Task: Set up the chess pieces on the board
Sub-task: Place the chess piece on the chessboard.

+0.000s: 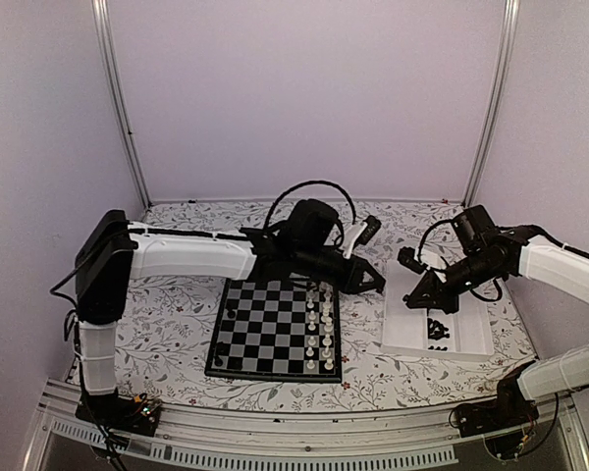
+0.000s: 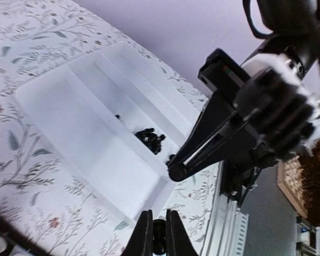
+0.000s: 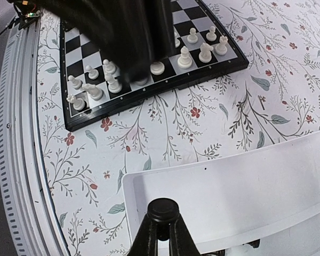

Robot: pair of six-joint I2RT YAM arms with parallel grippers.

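I need to move my left gripper to the left in the top view next and down to the far empty corner of the board, because black pieces stand along the board's edge there.
The board (image 1: 275, 329) lies in the middle of the table, with white pieces (image 1: 319, 329) along its right columns. Loose black chess pieces (image 1: 437, 329) lie heaped in the white tray (image 1: 471, 343). They show as a small pile (image 2: 151, 140) in the left wrist view. My left gripper (image 2: 159, 234) hovers between board and tray, shut on a black chess piece (image 2: 159, 237). My right gripper (image 3: 164, 229) hangs over the tray's left side, shut on another black piece whose round base (image 3: 164, 209) faces the camera.
The tray (image 2: 85, 117) has long dividers. My left arm (image 1: 196, 253) stretches across the board's far side, close to my right gripper (image 1: 414, 299). The right arm (image 2: 266, 112) fills the right of the left wrist view. A metal rail (image 3: 18, 160) runs along the table's near edge.
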